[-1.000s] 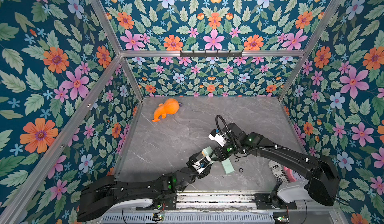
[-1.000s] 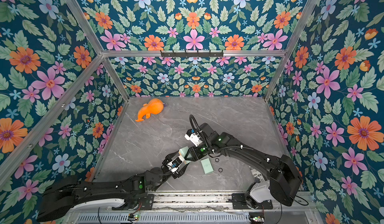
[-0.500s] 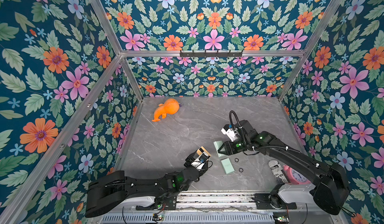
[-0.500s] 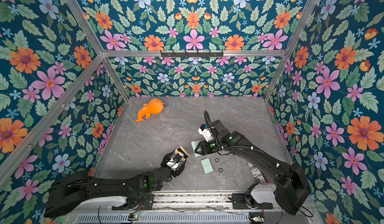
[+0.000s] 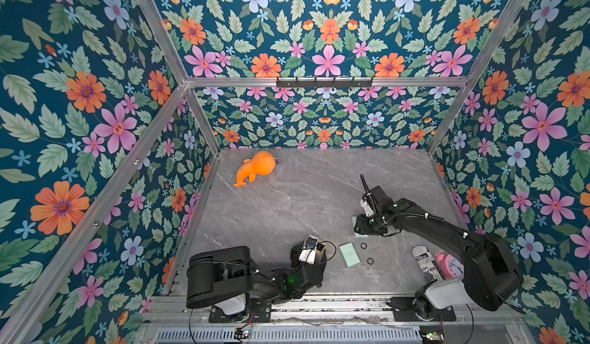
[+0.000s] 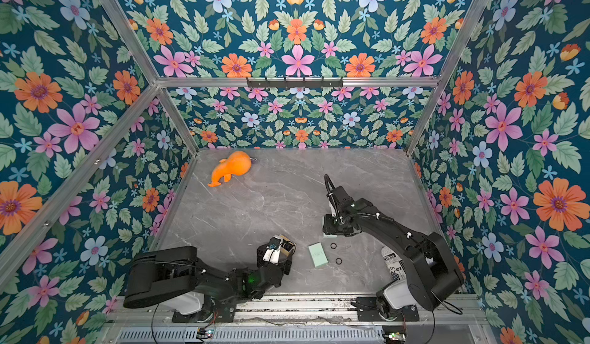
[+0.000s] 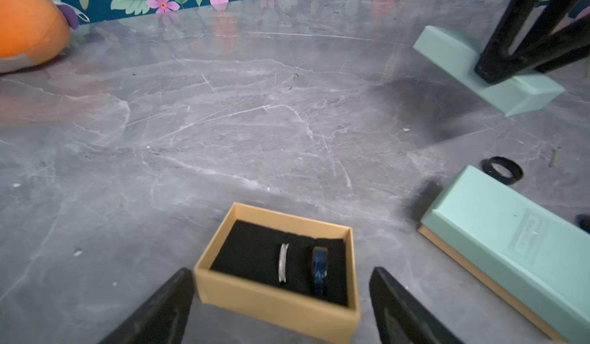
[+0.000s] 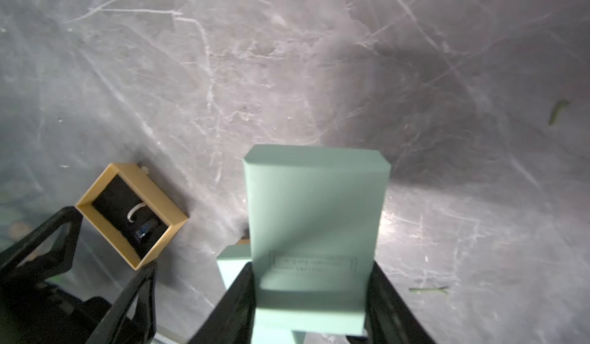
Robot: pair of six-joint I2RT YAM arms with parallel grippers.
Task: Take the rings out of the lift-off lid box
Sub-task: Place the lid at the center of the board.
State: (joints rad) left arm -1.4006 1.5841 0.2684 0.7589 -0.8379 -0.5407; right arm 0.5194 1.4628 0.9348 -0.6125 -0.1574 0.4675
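Note:
The bare tabletop just outward of the loose black rings is clear of both boxes, so I should lower my right gripper there and release the mint-green lid [image 8: 316,198].
The lift-off lid box is apart. Its tan base [image 7: 274,297] sits on the table between the fingers of my open left gripper [image 7: 281,272], with a gap on one side. A silver ring [image 7: 283,262] and a dark blue ring [image 7: 319,269] stand in its black foam. My right gripper [image 8: 311,272] is shut on the mint-green lid [image 8: 316,198], low over the table to the right in both top views [image 5: 355,223]. Two black rings [image 5: 363,246] [image 5: 370,261] lie loose on the table beside a second, closed mint-green box [image 5: 349,254].
An orange plush toy [image 5: 255,168] lies at the back left. A printed can [image 5: 426,262] and a pink alarm clock [image 5: 450,264] stand at the front right, by the right arm's base. Floral walls enclose the grey table [image 5: 303,198] on three sides.
The two grippers were together on the box. The right one has carried the lid off to the right. The left one has lowered the tan base to the table and opened its fingers.

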